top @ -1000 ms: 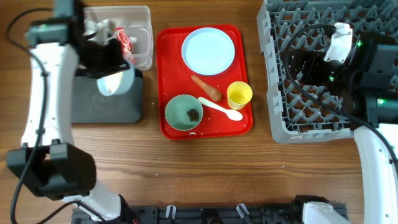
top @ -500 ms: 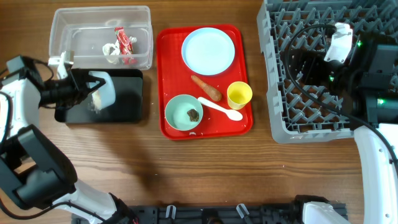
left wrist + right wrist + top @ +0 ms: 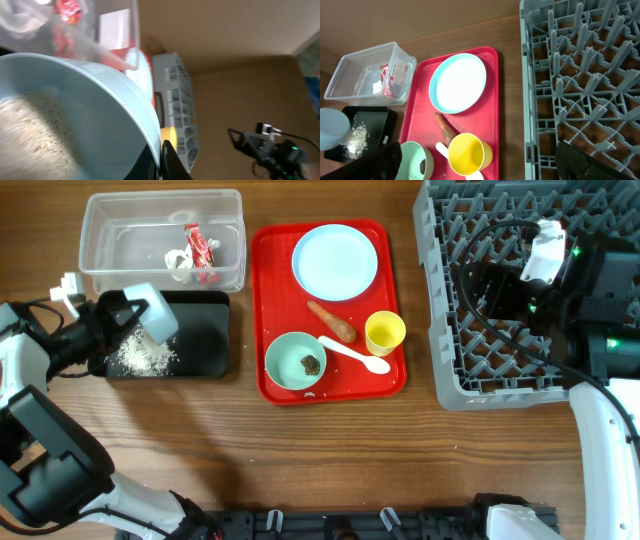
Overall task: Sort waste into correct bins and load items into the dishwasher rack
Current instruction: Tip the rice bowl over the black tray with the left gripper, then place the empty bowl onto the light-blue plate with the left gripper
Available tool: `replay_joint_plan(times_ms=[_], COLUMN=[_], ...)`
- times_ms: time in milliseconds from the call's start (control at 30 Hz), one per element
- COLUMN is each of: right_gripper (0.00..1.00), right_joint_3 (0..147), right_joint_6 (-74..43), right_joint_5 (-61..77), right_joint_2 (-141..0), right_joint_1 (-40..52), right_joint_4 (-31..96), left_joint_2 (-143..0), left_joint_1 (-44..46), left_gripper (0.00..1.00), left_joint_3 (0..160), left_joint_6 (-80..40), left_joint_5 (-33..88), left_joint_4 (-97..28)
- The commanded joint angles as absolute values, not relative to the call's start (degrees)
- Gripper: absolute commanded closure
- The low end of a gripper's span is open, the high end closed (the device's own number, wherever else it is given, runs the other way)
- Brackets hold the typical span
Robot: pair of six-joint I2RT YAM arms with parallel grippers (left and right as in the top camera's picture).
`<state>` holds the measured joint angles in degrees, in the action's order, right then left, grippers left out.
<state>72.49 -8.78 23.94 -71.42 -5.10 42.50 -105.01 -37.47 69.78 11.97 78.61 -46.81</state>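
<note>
I will bring my left gripper over the light blue plate [image 3: 335, 263] [image 3: 143, 76], which lies empty to its right in the overhead view. I will then lower the levelled bowl and release it.
My left gripper [image 3: 128, 320] is shut on the rim of the pale blue bowl [image 3: 152, 315] and holds it tipped over the black tray [image 3: 205, 330]. Loose rice [image 3: 142, 358] lies in that tray. In the left wrist view the jaws [image 3: 161, 157] pinch the bowl [image 3: 90, 105], and rice [image 3: 30, 130] shows inside it. The clear tub [image 3: 120, 230] holds the red-and-white wrapper [image 3: 200, 248] and tissue [image 3: 178, 262]. My right gripper [image 3: 492, 285] hovers over the grey rack [image 3: 470, 370], and the right wrist view shows it [image 3: 477, 152] open and empty.
The red tray [image 3: 270, 300] carries the light blue plate [image 3: 335, 262], the carrot [image 3: 332, 320], the yellow cup [image 3: 385, 332], the white spoon [image 3: 355, 355] and the mint-green bowl [image 3: 290, 360] with a dark lump [image 3: 311, 365].
My left arm has moved to the left, still above the black tray. The bowl has tipped further, and a pile of rice now lies in the black tray. The right arm is still.
</note>
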Motion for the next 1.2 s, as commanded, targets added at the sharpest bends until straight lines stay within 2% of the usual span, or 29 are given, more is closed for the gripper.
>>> replay_joint_plan(times_ms=[0, 400, 533, 700, 800, 967, 1167], right_gripper=[0.00, 0.00, 0.00, 0.00, 0.00, 0.00, 0.00], right_joint_3=[73.5, 73.5, 73.5, 73.5, 73.5, 73.5, 73.5], right_joint_6=[-9.2, -9.2, -9.1, -9.0, -9.0, -9.0, -9.1], right_joint_5=[24.0, 24.0, 23.9, 23.7, 23.7, 23.7, 23.7], right_joint_2=[-71.9, -71.9, -71.9, -71.9, -71.9, -71.9, -71.9], right_joint_1=[-4.7, -4.7, -4.7, -4.7, -4.7, -4.7, -4.7], right_joint_4=[42.9, 43.0, 42.9, 42.5, 42.2, 41.8, 42.7], left_joint_2=[-105.1, -105.1, -105.1, -104.7, -101.2, -94.7, -94.8], left_joint_1=[-37.8, -39.3, -39.3, -38.2, -32.1, -13.1, 10.6], left_gripper=[0.96, 0.96, 0.96, 0.96, 0.96, 0.96, 0.96], left_joint_3=[69.3, 69.3, 69.3, 69.5, 70.5, 75.1, 76.9], left_joint_6=[13.0, 1.8, -6.0, -7.2, -6.3, -6.5, -5.7], left_joint_5=[90.2, 90.3, 90.3, 90.2, 79.7, 64.7, 30.0], left_joint_4=[-46.5, -46.5, -45.4, -44.9, -44.3, -36.9, -29.1])
